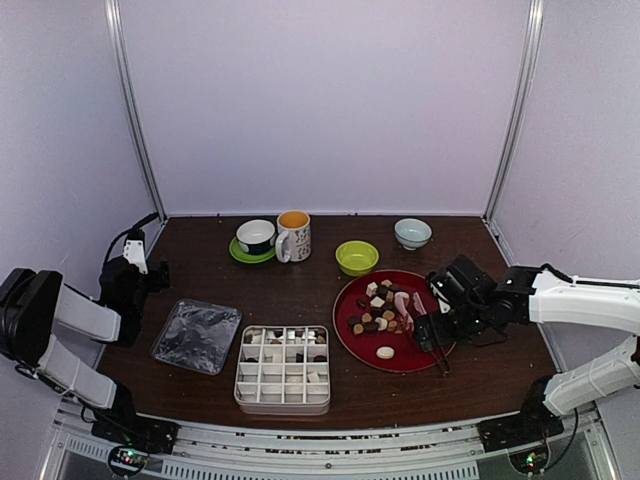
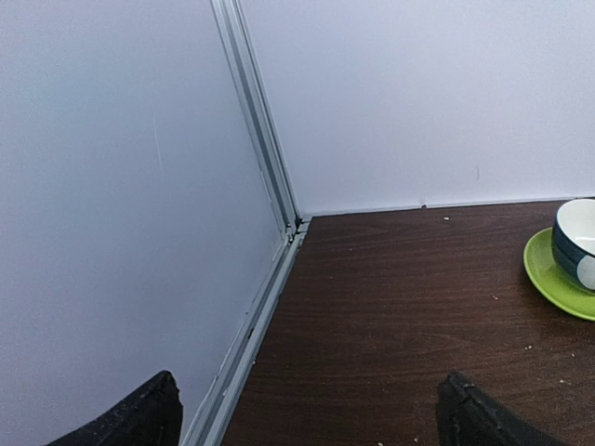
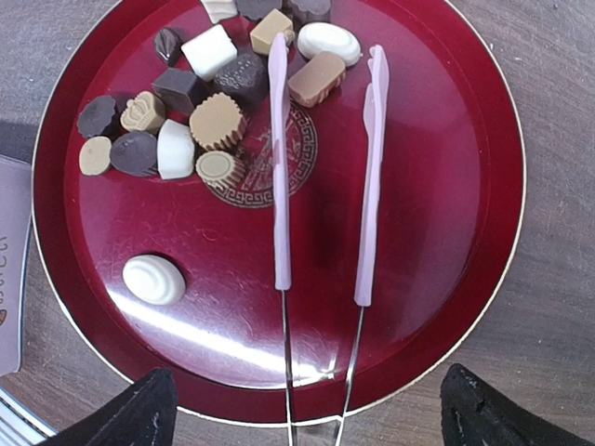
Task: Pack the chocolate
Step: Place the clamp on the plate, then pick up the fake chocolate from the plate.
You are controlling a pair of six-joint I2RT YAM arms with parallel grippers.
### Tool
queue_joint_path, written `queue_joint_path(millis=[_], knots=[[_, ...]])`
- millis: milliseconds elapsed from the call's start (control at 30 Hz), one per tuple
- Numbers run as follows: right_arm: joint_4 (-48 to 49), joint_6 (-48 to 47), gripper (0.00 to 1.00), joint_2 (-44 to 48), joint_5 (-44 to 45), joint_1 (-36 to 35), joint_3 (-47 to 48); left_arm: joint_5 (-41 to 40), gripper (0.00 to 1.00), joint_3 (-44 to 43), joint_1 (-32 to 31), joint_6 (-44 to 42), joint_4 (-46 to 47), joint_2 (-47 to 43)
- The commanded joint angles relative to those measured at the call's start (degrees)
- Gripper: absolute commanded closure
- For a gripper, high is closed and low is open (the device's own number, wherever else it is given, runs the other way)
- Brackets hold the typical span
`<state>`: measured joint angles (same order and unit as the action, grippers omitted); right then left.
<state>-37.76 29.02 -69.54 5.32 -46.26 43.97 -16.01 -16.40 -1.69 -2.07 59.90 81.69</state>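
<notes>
My right gripper moves down around the tongs' thin metal handles next and closes, bringing both together, since they run below it, between its open fingers.
The chocolate [image 3: 218,121] lies as several dark, tan and white pieces at the far left of a red plate [image 3: 437,186]. One white piece [image 3: 154,280] sits apart, nearer me. Pink tongs [image 3: 279,167] lie flat on the plate, their thin metal handles running back between my right fingers without touching them. My right gripper [image 3: 311,418] is open at the plate's right rim, seen from above. The white compartment box [image 1: 237,385] holds a few pieces in its far rows. My left gripper [image 2: 311,423] is open and empty by the left wall.
A clear plastic lid [image 1: 197,335] lies left of the box. Along the back stand a cup on a green saucer [image 1: 256,240], a mug [image 1: 293,235], a green bowl [image 1: 357,257] and a pale bowl [image 1: 413,233]. The saucer [image 2: 548,279] shows right of my left gripper.
</notes>
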Motion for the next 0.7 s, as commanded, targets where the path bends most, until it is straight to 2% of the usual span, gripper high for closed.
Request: queue_joint_path(millis=[0, 233, 433, 600, 667], knots=[[-2.7, 1.4, 0.04, -0.7, 0.4, -0.5, 0.1, 0.4, 0.02, -0.8, 0.4, -0.5, 2.1, 0.3], [-3.6, 2.3, 0.10, 0.6, 1.2, -1.3, -0.7, 0.4, 0.02, -0.9, 0.4, -0.5, 2.1, 0.3], [-3.1, 1.3, 0.25, -3.3, 0.4, -1.4, -0.1, 0.4, 0.02, -0.9, 0.5, -0.5, 2.1, 0.3], [-1.4, 1.1, 0.27, -5.2, 0.8, -1.5, 0.3, 0.4, 0.02, -0.9, 0.4, -0.5, 2.0, 0.3], [-1.1, 1.4, 0.31, -6.4, 1.6, -1.5, 0.5, 0.4, 0.02, -0.9, 0.4, -0.5, 2.1, 0.3]])
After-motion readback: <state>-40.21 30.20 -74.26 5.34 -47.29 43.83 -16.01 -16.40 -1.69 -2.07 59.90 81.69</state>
